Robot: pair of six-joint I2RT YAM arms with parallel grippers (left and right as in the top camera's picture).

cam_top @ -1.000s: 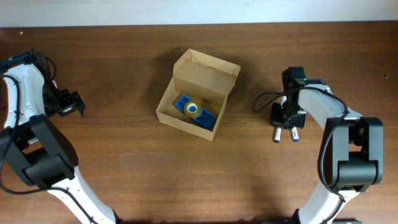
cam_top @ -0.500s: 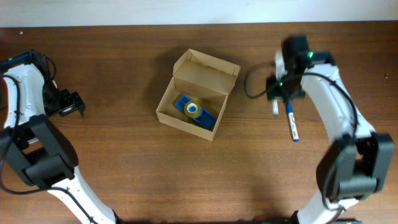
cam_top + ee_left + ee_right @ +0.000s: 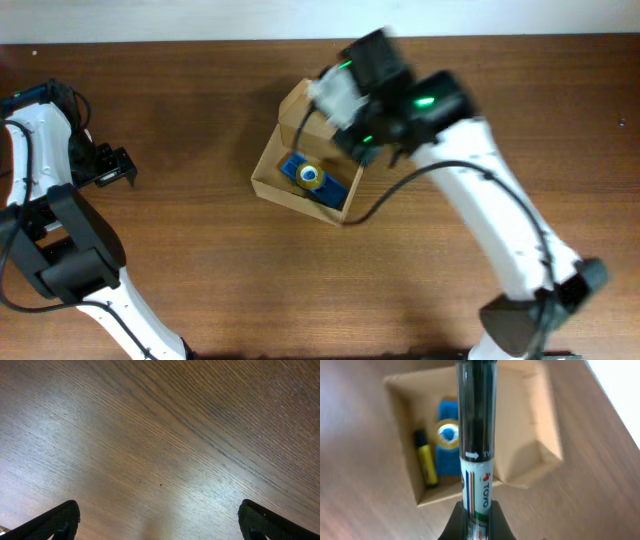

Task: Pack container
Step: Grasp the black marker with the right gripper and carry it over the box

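Observation:
The right gripper shifts to the left in the overhead view next and lowers the black and white marker inside the container (image 3: 266, 170), over the tape roll (image 3: 308, 176).
The tan cardboard container (image 3: 266, 170) stands open at the table's middle, its flap lid (image 3: 298, 104) raised at the far side. Inside lie a blue object (image 3: 322, 190), a tape roll (image 3: 308, 176) and a yellow marker (image 3: 426, 464). My right gripper (image 3: 352, 92) hangs over the container's far right side, blurred by motion. In the right wrist view it (image 3: 476, 512) is shut on a black and white marker (image 3: 476, 440), which points over the container (image 3: 402, 391). My left gripper (image 3: 115, 167) is open and empty at the far left (image 3: 160, 527).
The left wrist view shows only bare wood table (image 3: 160, 435) between the open fingers (image 3: 60, 520). The right arm (image 3: 490, 210) stretches across the table's right half above the wood.
My right gripper lifted one marker off the table at the right and swung left with it, from beside the container to above it. The left arm has not moved.

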